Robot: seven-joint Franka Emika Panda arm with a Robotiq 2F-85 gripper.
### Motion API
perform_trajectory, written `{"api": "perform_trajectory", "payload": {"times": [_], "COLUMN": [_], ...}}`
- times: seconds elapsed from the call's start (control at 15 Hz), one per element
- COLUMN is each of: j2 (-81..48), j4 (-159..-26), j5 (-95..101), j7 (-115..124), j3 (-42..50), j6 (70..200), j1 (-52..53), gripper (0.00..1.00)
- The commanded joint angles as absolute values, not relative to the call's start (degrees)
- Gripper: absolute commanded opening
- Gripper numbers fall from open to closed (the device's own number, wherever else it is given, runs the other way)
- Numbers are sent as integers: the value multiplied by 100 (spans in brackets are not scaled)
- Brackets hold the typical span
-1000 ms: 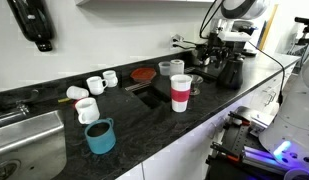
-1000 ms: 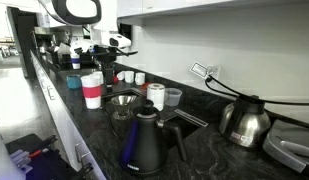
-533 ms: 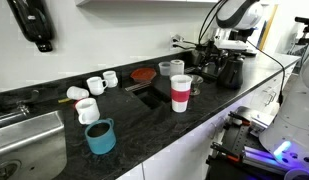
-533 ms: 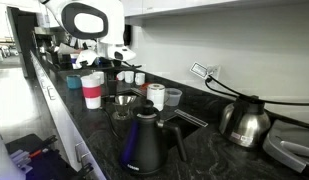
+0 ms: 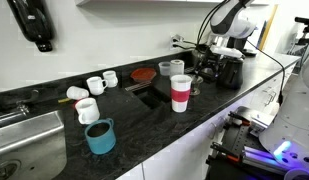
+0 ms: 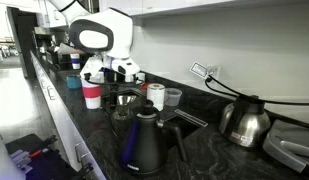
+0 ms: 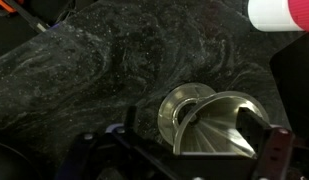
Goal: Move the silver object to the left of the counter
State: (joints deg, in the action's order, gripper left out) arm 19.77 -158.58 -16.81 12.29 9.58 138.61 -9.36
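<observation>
The gripper lowers onto the silver cup's rim next and closes there. The open fingers still hang above, with the rim's edge between them.
The silver object [image 7: 204, 122] is a shiny metal bowl-like cup standing on the black speckled counter [image 7: 104, 70]. In the wrist view my gripper [image 7: 194, 138] is straight above it, with one dark finger [image 7: 130, 128] on each side of its rim, open and not touching it. In both exterior views the cup [image 6: 122, 99] [image 5: 197, 84] stands beside the red-and-white paper cup [image 6: 91, 92], and my gripper [image 6: 123, 76] [image 5: 208, 62] hangs just over it.
A blue mug [image 5: 100, 136] and small white cups [image 5: 86, 109] stand near the steel sink [image 5: 24, 140]. A black kettle [image 6: 144, 142], a clear cup [image 6: 172, 97], a silver kettle [image 6: 244, 120] and coffee gear [image 5: 226, 68] crowd the counter.
The arm has come almost straight down towards the silver cup. Nothing on the counter has moved.
</observation>
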Motion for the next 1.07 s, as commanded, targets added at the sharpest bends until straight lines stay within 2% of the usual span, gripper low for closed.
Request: {"api": "perform_trajectory", "payload": {"times": [0.0,0.4,0.87,1.0], "j2": [1871,1722,1336,1286], "j4": [-15805,-15780,-15810,-15806], "j5": [-2235,-3522,-3916,-3956], "j7": [740,46,-222,-239], "j3": [1159,1512,1557,1558], "j6": [14052,13978,13960,13947], "j1": [-788,-614,-774,-799], "gripper": [100,100,99,89]}}
